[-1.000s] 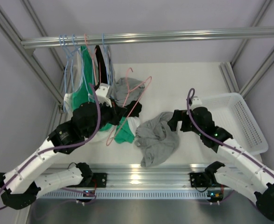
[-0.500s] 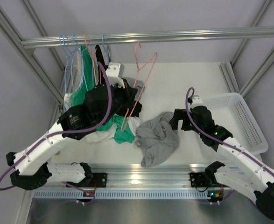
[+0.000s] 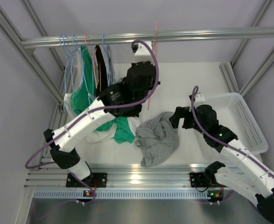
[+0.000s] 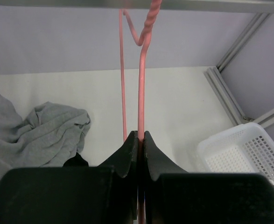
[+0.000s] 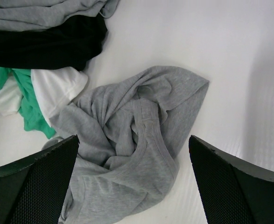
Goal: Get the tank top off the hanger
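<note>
I will bring the empty pink hanger's hook down onto the metal bar with my left gripper next. Then I will release the hanger's wire.
A crumpled grey tank top (image 3: 158,137) lies on the white table, off any hanger; it also shows in the right wrist view (image 5: 141,135) (image 4: 48,130). My left gripper (image 3: 151,83) is raised high and shut on the wire of a bare pink hanger (image 3: 155,35). In the left wrist view the left gripper (image 4: 140,135) pinches the hanger (image 4: 142,84), whose twisted neck reaches up to the metal rail (image 4: 207,5). My right gripper (image 3: 176,119) hovers just right of the tank top, and the right gripper (image 5: 134,154) stands open and empty.
A white basket (image 3: 242,121) stands at the right edge. Several blue and pink hangers with green and black garments (image 3: 85,79) hang at the rail's (image 3: 207,33) left end. A pile of green, white and black clothes (image 3: 120,130) lies left of the tank top.
My left arm has lifted the pink hanger from above the clothes pile up and to the right, to the rail. The right arm has barely moved.
</note>
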`<state>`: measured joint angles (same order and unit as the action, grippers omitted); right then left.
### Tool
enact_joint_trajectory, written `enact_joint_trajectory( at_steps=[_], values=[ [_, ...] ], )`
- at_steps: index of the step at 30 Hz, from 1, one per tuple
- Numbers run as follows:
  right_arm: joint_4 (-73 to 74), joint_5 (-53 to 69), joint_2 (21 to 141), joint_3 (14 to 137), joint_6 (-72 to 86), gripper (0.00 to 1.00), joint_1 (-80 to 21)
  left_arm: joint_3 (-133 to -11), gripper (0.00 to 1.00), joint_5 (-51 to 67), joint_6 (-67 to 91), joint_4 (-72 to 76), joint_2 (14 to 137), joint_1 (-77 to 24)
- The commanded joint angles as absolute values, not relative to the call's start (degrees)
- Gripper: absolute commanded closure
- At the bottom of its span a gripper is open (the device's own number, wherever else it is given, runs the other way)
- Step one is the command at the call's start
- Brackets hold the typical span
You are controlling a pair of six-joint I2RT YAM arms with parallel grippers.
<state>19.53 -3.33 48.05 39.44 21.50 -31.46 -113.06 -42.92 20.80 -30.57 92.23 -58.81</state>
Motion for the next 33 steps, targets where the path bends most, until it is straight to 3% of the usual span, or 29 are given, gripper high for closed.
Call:
enact_joint_trajectory(
  at_steps=[1,13,21,31,32,33],
  values=[
    [19.95,-2.29,45.62,41.84,20.57,0.01,-31.82,-116.37,1.00,-43.59,20.91,-28.65,94.30,-57.66],
    [20.04,-0.35,44.56,42.19,20.30,0.01,-31.82,-110.39,1.00,-33.32,29.97,-28.04,96.85,-49.92],
    [19.95,-0.26,43.42,40.70,20.13,0.01,-31.82,-112.59,1.00,-31.82,29.88,-27.86,99.05,-49.75],
    [19.60,3.77,42.63,39.82,17.59,0.00,-31.82,-102.49,1.00,-30.50,35.15,-27.51,94.93,-49.75],
    [19.51,4.91,42.89,39.73,16.97,0.01,-31.82,-101.87,0.97,-30.59,35.16,-27.42,94.57,-49.75],
    [19.42,7.18,43.67,39.64,16.44,0.01,-31.82,-101.00,0.86,-30.67,35.16,-27.51,93.61,-49.75]
  ],
)
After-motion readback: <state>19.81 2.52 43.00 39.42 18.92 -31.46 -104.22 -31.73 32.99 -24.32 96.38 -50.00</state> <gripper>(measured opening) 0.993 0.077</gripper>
